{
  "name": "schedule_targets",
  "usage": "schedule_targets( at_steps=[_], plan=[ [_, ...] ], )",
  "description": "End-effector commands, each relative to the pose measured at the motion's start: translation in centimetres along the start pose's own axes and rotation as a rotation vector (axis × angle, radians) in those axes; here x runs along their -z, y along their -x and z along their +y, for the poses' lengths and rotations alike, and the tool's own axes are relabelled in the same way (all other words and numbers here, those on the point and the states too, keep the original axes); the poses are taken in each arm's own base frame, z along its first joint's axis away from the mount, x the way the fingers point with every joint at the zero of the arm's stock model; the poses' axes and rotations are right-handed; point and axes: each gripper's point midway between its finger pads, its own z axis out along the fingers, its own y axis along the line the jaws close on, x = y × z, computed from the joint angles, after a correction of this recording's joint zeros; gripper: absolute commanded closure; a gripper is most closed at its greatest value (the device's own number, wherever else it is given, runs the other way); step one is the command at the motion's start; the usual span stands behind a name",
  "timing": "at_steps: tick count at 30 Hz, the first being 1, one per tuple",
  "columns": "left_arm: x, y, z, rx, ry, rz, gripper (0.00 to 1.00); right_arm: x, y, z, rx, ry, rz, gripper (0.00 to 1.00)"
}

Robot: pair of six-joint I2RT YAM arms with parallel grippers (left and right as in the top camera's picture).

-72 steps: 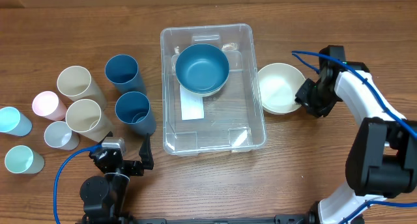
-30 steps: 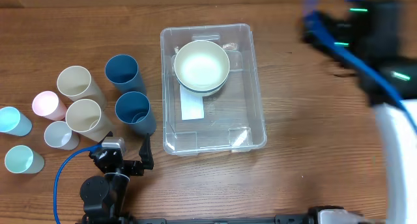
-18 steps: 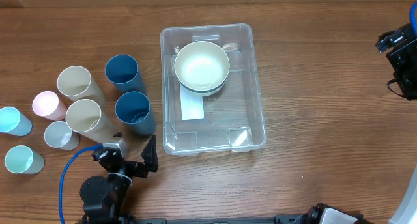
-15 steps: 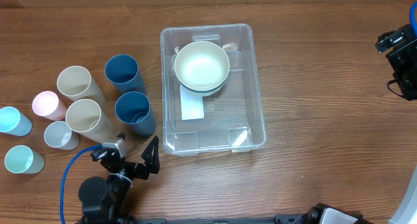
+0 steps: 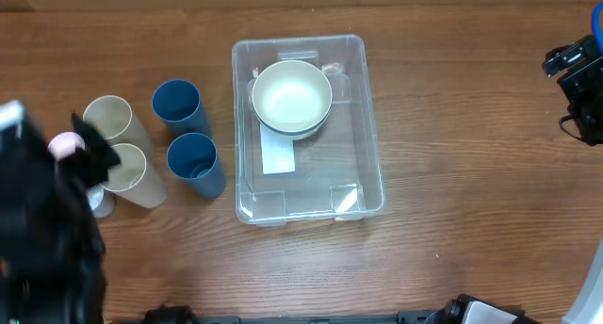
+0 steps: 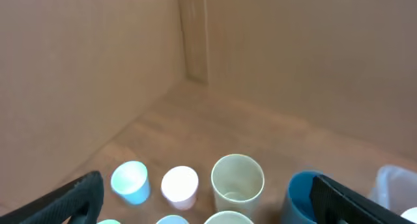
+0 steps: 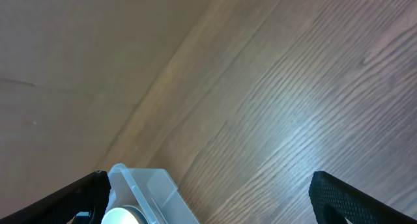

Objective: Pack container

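Note:
My left gripper has to tilt and go down onto the rim of the light blue cup next, away from the pink cup.
The container, a large clear bin with a white label on its floor, lies mid-table. In its far end a white bowl is nested in a blue bowl. My left arm is a blurred dark mass high over the cups at the left. In the left wrist view my left gripper is open with nothing in it, above the cups. My right gripper is open and holds nothing, off at the table's right edge. Its wrist view catches a container corner.
Left of the container stand two cream cups, two dark blue cups and a pink cup; others are hidden under the arm. The left wrist view shows a light blue cup and cardboard walls.
The right gripper has set the white bowl into the blue bowl, opened and drawn back to the right edge. The left arm has risen from the front edge up over the cups.

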Motion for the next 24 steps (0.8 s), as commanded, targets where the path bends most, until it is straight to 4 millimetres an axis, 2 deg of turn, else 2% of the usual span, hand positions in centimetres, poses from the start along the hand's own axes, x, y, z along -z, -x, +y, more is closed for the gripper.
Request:
schedule_targets(
  at_steps=[1,3,5,6,8,10,11,12,14,17,19,22,24],
  plan=[
    [-3.4,0.1,-1.9,-0.097,0.006,0.117,0.00,0.3,0.2,0.3,-0.001,0.009,-0.009,0.00],
    [-4.4,-1.7,-2.7,-0.115,-0.020,0.196,0.00,0.3,0.2,0.3,-0.001,0.009,-0.010,0.00],
    [-5.9,-3.0,-1.4,-0.052,0.056,0.261,0.00,0.3,0.2,0.3,-0.001,0.009,-0.010,0.00],
    [-7.0,-3.9,0.4,0.023,0.125,0.309,0.00,0.3,0.2,0.3,0.000,0.009,-0.010,0.00],
    [-9.3,-4.9,3.2,0.180,0.138,0.383,0.00,0.3,0.2,0.3,-0.001,0.009,-0.010,0.00],
    [-11.3,-5.5,7.4,0.367,0.179,0.418,0.00,0.3,0.2,0.3,-0.001,0.009,-0.010,0.00],
    [-12.5,-6.3,10.0,0.455,0.208,0.438,0.00,0.3,0.2,0.3,0.000,0.009,-0.010,0.00],
    [-13.7,-7.2,11.8,0.507,0.221,0.458,0.00,0.3,0.2,0.3,-0.001,0.009,-0.010,0.00],
    [-16.3,-9.1,14.8,0.567,0.241,0.490,0.00,0.3,0.2,0.3,-0.001,0.009,-0.010,0.00],
    [-18.9,-12.3,18.8,0.560,0.344,0.544,0.00,0.3,0.2,0.3,-0.001,0.009,-0.010,0.00],
    [-20.5,-14.4,19.8,0.556,0.351,0.589,0.00,0.3,0.2,0.3,-0.001,0.009,-0.010,0.00],
    [-23.1,-18.7,20.5,0.520,0.354,0.694,0.01,0.2,0.2,0.3,-0.001,0.009,-0.009,0.00],
    [-24.4,-21.0,20.7,0.528,0.356,0.744,0.11,0.2,0.2,0.3,-0.001,0.009,-0.009,0.00]
  ],
)
